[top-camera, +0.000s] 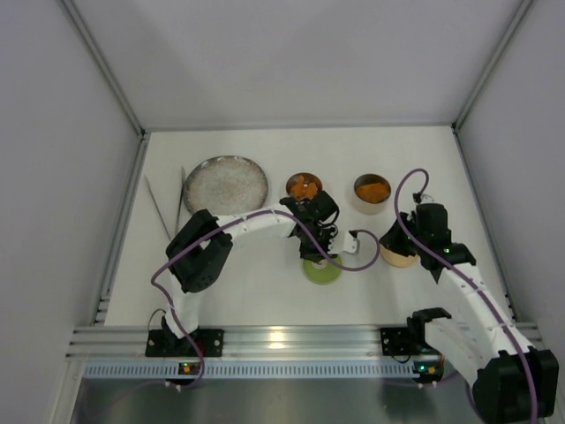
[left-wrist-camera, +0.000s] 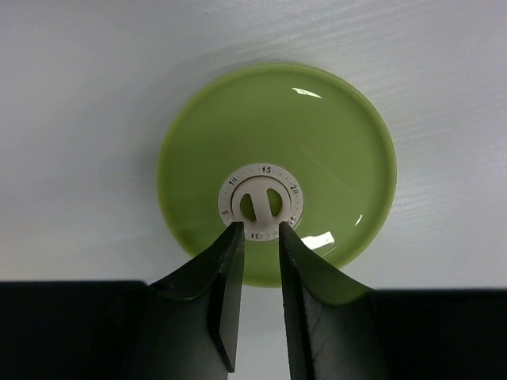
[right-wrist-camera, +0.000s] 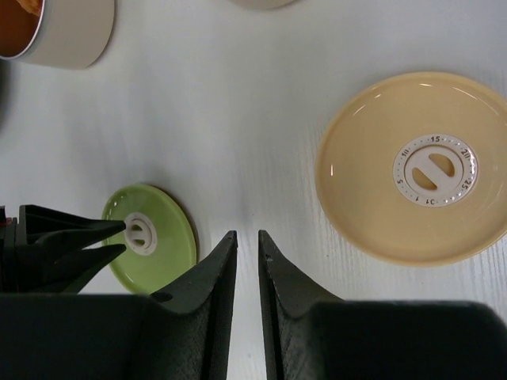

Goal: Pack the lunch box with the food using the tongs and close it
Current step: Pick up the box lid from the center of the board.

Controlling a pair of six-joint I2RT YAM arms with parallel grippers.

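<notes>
The white dial's raised bar (top-camera: pixel 320 264) (left-wrist-camera: pixel 258 203) is below and has a hollow on either side for the fingers, so the left gripper should next lower its fingers to both sides of the bar and close.
Two steel tins stand open at the back, the left tin (top-camera: pixel 304 187) and the right tin (top-camera: pixel 372 190), each holding orange food (top-camera: pixel 305 186). The green lid (left-wrist-camera: pixel 317 150) lies flat on the table, white dial up. My left gripper (left-wrist-camera: pixel 261 228) hovers over it, open by a narrow gap, its tips at the dial's near edge with nothing between them. The tan lid (right-wrist-camera: pixel 364 182) lies flat to the right. My right gripper (right-wrist-camera: pixel 246 235) is open a little over bare table between the two lids. The tongs (top-camera: pixel 160 207) lie at the far left.
A wide speckled grey plate (top-camera: pixel 226 184) sits left of the tins, beside the tongs. White walls close in the table on three sides. In the right wrist view the left arm's fingers (right-wrist-camera: pixel 79 233) reach the green lid (right-wrist-camera: pixel 162 237), and one tin (right-wrist-camera: pixel 71 32) shows at top left.
</notes>
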